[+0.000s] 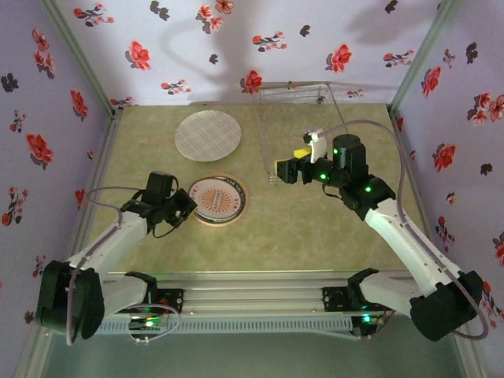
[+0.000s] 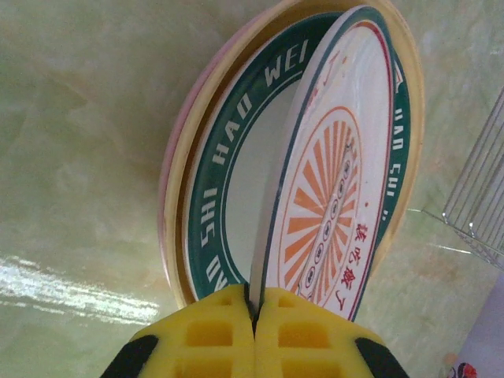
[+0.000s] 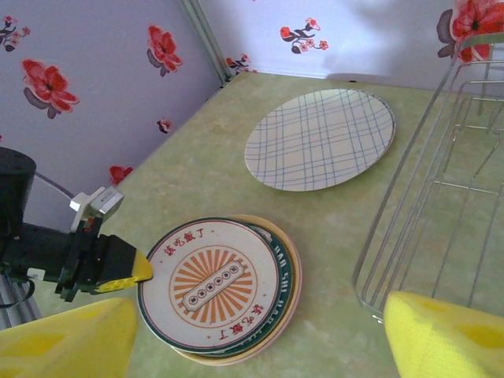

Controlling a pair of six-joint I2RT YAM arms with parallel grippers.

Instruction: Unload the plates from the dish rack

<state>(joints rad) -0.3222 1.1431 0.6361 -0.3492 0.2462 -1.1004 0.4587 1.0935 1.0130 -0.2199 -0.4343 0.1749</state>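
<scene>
My left gripper lowers the white plate's held edge onto the green-rimmed plate [image 2: 228, 157] next, then releases the white plate's edge.
My left gripper [image 2: 256, 303] is shut on the near edge of the white plate with the orange sunburst centre [image 2: 331, 181], which it holds tilted over a stack. The stack holds a green-rimmed plate [image 2: 228, 157], an orange-yellow plate [image 2: 177, 228] and a pink plate [image 2: 163, 189]. In the top view the stack [image 1: 218, 199] lies mid-table with the left gripper [image 1: 187, 206] at its left edge. The checked plate [image 1: 208, 135] lies flat behind it. My right gripper [image 1: 277, 170] is open and holds nothing, over the front end of the wire dish rack [image 1: 293, 85]. No plates show in the rack [image 3: 441, 205].
Floral walls close in the table on the left, back and right. The rack stands at the back right, against the rear wall. Bare green tabletop [image 1: 299, 236] stretches in front of the stack and the rack.
</scene>
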